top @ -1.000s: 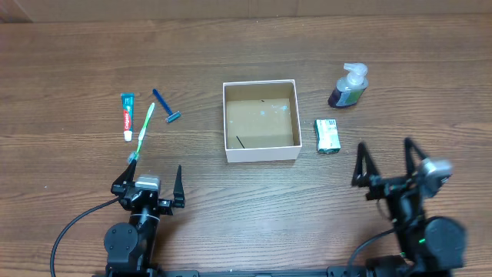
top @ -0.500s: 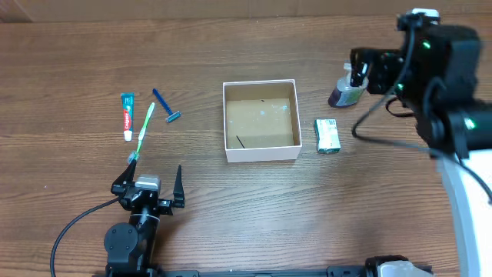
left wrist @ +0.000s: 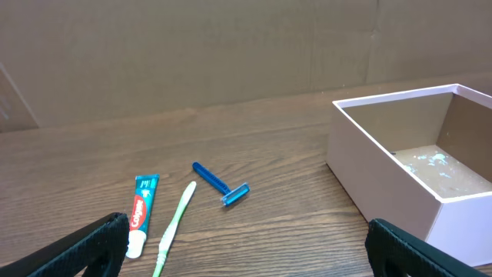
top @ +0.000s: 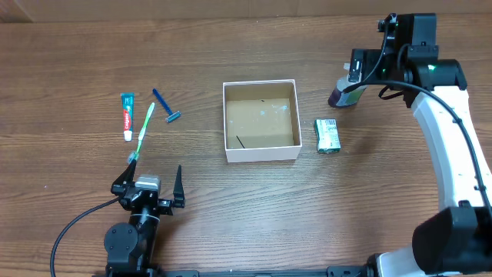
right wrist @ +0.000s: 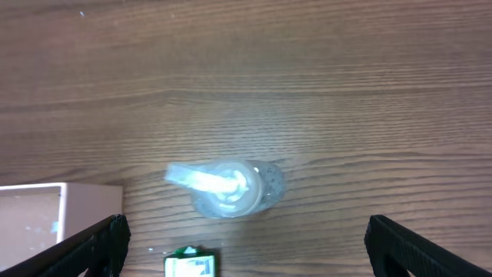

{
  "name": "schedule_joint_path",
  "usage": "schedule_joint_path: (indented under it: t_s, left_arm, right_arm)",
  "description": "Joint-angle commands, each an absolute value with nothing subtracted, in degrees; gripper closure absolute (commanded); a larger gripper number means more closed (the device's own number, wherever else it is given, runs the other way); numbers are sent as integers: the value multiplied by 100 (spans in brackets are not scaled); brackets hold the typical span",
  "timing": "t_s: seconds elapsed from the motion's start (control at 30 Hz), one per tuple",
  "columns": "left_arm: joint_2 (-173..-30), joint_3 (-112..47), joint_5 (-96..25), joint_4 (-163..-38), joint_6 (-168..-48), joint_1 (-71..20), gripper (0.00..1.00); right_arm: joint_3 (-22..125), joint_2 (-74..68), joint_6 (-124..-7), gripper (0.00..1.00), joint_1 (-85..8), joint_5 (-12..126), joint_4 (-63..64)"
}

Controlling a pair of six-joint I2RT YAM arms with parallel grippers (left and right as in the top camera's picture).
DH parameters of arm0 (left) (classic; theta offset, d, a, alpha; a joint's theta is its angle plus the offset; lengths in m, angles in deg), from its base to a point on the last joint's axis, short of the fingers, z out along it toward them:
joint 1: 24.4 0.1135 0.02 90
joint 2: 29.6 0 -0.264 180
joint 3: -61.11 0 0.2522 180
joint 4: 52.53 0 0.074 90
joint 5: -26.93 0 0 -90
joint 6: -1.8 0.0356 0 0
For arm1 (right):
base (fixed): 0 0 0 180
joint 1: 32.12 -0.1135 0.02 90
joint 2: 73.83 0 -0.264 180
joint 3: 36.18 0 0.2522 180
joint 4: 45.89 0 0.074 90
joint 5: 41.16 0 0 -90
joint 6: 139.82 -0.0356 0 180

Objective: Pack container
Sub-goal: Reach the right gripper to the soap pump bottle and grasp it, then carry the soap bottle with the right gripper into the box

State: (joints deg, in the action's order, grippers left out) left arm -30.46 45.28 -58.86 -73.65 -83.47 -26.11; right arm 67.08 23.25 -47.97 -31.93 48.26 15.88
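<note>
My right gripper's open fingers go left in the overhead view next and come down around the bottle's pump head [top: 354,75] [right wrist: 233,188].
The container [top: 261,152] is a square white box with a bare brown floor at the table's middle; it also shows in the left wrist view [left wrist: 384,181] and the right wrist view [right wrist: 31,223]. A clear pump bottle [top: 344,95] with dark liquid stands right of it. My right gripper [top: 369,69] hangs open and empty just above the bottle [right wrist: 227,188]. A green soap packet [top: 328,135] lies beside the box. A toothpaste tube [top: 127,115], a green toothbrush [top: 144,131] and a blue razor [top: 167,106] lie at the left. My left gripper [top: 147,183] is open and empty near the front edge.
The left wrist view shows the toothpaste [left wrist: 142,211], toothbrush [left wrist: 175,227] and razor [left wrist: 221,185] ahead, with a brown cardboard wall behind the table. The soap packet [right wrist: 192,265] shows at the bottom of the right wrist view.
My right arm has swung from the front right of the table up to the back right, above the pump bottle. The left arm and all objects have not moved.
</note>
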Motion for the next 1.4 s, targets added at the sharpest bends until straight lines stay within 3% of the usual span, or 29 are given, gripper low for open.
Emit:
schedule_joint_path:
  t_s: [0.0, 0.57, 0.77, 1.37]
  left_arm:
    - [-2991, 4561, -5921, -7354, -8259, -2554, 0]
    - [-2991, 4561, -5921, -7354, -8259, -2554, 0]
    - [-2991, 4561, -5921, -7354, -8259, -2554, 0]
    - [-2991, 4561, -5921, -7354, -8259, -2554, 0]
  right_arm:
    - [6834, 2692, -4288, 0, -3123, 5351, 1499]
    - [6830, 3264, -3514, 0, -3141, 6113, 1177]
    - [6830, 3396, -3496, 5, -3141, 6111, 1035]
    - [6832, 3736, -3597, 76, -3141, 6089, 854]
